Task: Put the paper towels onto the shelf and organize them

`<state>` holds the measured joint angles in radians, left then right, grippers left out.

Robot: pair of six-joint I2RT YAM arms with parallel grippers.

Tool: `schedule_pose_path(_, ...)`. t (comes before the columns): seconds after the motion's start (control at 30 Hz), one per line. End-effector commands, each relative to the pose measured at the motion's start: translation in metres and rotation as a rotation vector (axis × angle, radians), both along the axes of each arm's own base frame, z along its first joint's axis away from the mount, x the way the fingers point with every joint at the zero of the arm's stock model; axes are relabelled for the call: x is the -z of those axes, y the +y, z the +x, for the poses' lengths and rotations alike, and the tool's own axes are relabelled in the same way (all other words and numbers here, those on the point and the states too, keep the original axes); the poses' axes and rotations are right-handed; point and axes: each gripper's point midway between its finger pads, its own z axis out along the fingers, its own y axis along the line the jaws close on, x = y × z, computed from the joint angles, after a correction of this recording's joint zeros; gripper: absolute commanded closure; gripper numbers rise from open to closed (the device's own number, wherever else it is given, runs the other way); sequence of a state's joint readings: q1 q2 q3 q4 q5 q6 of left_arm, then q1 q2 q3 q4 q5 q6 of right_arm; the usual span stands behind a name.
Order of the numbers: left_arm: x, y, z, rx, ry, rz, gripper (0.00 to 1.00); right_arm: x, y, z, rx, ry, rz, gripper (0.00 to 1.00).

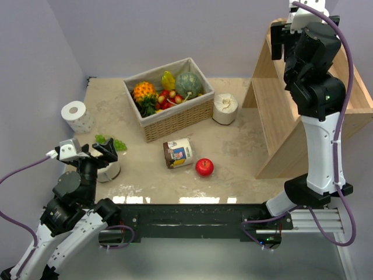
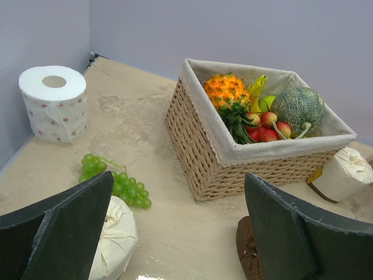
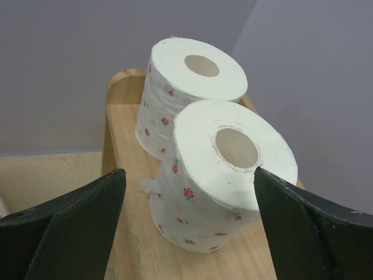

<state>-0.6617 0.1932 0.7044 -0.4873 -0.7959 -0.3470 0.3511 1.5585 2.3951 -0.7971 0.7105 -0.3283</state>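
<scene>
The open core of the dotted roll has room for one finger, so my left gripper should next move outward past the grapes and tip down with its fingers on both sides of the roll's rim facing the basket.
Two pink-dotted paper towels stand on the top board of the light-wood shelf point(image 3: 131, 245), a far one point(image 3: 192, 93) and a near one point(image 3: 224, 175). My right gripper point(image 3: 189, 172) is open around the near roll, with a gap at the left finger. In the top view this gripper point(image 1: 278, 42) is over the shelf point(image 1: 280, 116) and the arm hides those rolls. My left gripper point(image 2: 179, 178) is open high above the table, near a plain cream roll point(image 2: 113, 239) point(image 1: 108, 169). Another dotted roll point(image 1: 77, 115) point(image 2: 53, 102) stands far left, another cream roll point(image 1: 225, 108) point(image 2: 345, 175) beside the basket.
A wicker fruit basket point(image 1: 175, 121) point(image 2: 204, 151) sits mid-table. A printed-label, paper-wrapped roll point(image 1: 178, 153) lies on its side near a red apple point(image 1: 204, 167). Green grapes point(image 1: 111, 142) point(image 2: 116, 182) lie by my left gripper. Walls close the left and back.
</scene>
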Motion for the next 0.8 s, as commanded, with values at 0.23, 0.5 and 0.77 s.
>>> schedule_pose_path(0.23,0.003,-0.01,0.011,0.014,0.025,0.042,0.0,-0.041,0.048,-0.045,-0.392,-0.178,0.158,0.08)
schedule_pose_path(0.5,0.019,-0.03,0.026,0.061,0.125,0.096,0.0,0.006,0.116,-0.03,-0.669,-0.022,0.288,0.09)
schedule_pose_path(0.77,0.024,-0.067,0.055,0.116,0.193,0.047,0.0,0.095,0.198,-0.055,-0.877,0.179,0.256,0.1)
